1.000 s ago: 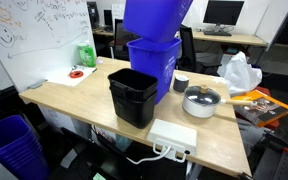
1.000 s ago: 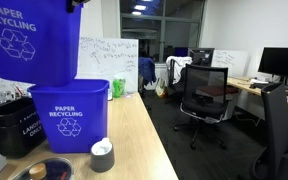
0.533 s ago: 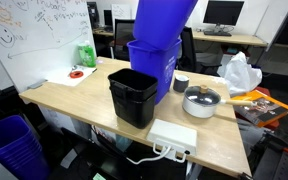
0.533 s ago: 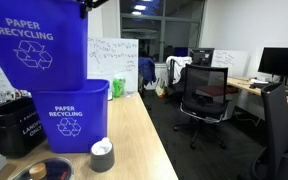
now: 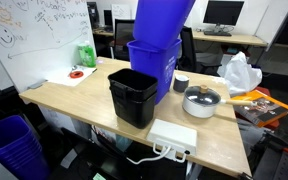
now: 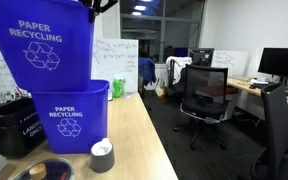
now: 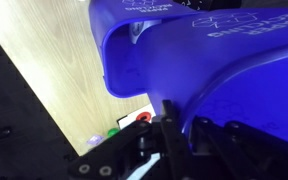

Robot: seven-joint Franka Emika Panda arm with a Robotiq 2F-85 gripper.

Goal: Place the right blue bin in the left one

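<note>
The held bin hangs off-center, so my gripper should next move away from the black bin and down to release over the blue bin's opening [image 7: 124,62] below the gripper.
My gripper [image 7: 172,128] is shut on the rim of the right blue bin [image 7: 234,70], a tall royal-blue bin with a white recycling symbol. It hangs tilted in the air in both exterior views [image 5: 164,20] [image 6: 39,45]. Its base is just over the open mouth of the left blue bin [image 5: 154,65] [image 6: 69,120], which stands upright on the wooden table [image 5: 79,95]. Only a bit of the gripper [image 6: 102,5] shows at the top edge of an exterior view.
A shorter black bin [image 5: 134,95] [image 6: 6,125] stands against the left blue bin. A pot [image 5: 201,100], a tape roll [image 6: 102,155], a white power strip [image 5: 172,137] and a white bag [image 5: 239,72] lie nearby. A stack of blue bins [image 5: 9,145] stands on the floor.
The held blue bin has moved sideways over the standing bin and come down a little. The standing bin and black bin have not moved.
</note>
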